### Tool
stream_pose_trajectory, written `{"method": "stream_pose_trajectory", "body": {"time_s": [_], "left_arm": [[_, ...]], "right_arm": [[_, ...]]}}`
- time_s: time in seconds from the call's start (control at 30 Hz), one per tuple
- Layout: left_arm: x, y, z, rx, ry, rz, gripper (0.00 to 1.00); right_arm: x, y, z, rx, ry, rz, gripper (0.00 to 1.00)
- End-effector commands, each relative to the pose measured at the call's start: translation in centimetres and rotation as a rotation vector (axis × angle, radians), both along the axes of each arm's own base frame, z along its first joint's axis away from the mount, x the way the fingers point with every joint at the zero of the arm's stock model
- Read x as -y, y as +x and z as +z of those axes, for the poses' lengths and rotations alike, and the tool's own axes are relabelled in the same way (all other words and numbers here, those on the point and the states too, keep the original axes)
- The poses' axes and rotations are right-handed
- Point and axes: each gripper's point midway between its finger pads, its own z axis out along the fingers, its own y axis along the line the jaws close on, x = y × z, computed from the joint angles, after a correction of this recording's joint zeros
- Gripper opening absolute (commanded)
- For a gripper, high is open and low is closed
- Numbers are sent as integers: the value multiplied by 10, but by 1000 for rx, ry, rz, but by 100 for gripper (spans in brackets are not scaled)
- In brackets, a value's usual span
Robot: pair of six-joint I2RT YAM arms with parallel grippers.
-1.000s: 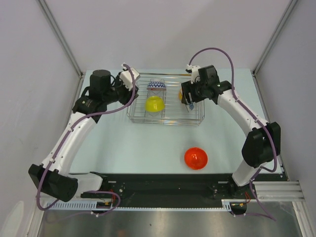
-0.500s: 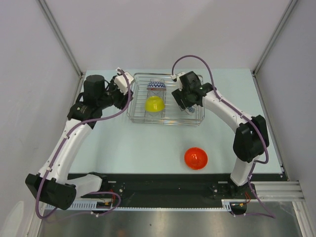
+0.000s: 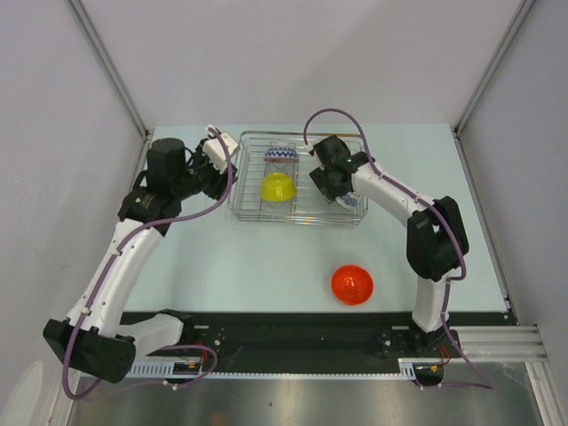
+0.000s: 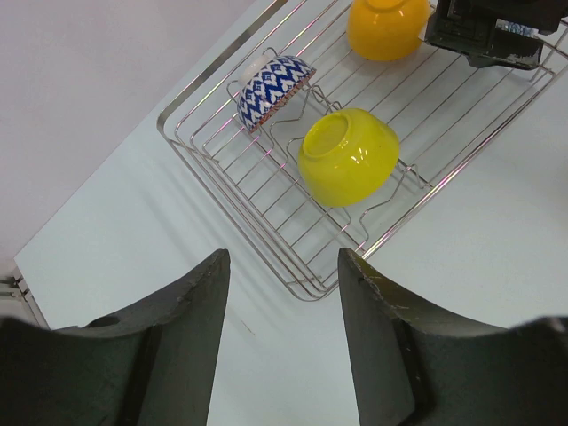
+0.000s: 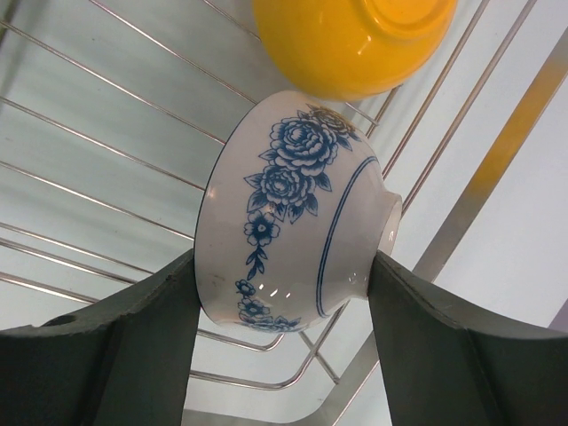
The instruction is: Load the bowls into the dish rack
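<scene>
My right gripper tilts next, wrist toward the lime-yellow bowl (image 3: 278, 186), and lowers the white bowl onto the wires (image 3: 344, 206) beside the orange bowl. It then releases the bowl, as the wires lie bare.
The silver wire dish rack (image 3: 251, 213) stands at the back middle of the table. In it the zigzag bowl (image 3: 281, 153) and the lime-yellow bowl (image 3: 278, 186) rest on edge; both show in the left wrist view, zigzag (image 4: 273, 89) and yellow (image 4: 348, 155), with the orange bowl (image 4: 388, 27) further along. My right gripper (image 5: 284, 262) is shut on the white bowl with blue flowers (image 5: 293, 213), rim and foot between the fingers, low over the rack's right part (image 5: 89, 133), next to the orange bowl (image 5: 355, 40). The red bowl (image 3: 352, 284) stands upright on the table. My left gripper (image 4: 282, 266) is open and empty, just left of the rack (image 4: 266, 231).
The right arm's black wrist (image 4: 488, 31) hangs over the rack's far right end. White walls close in the table on the left, back and right. The arms' base rail (image 3: 293, 342) runs along the near edge.
My right arm has swung left and down into the rack with the white and blue bowl. My left arm has drawn back slightly to the left of the rack.
</scene>
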Motion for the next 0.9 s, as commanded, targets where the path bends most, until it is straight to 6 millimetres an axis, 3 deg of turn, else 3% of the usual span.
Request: {"method": "stream_pose_trajectory", "body": {"time_s": [0.0, 0.87], "left_arm": [[-1, -4, 13, 57, -7, -23, 57], [-3, -13, 22, 80, -2, -43, 58]], "right_arm": [[-1, 19, 22, 82, -14, -21, 0], [-29, 12, -32, 86, -202, -13, 0]]}}
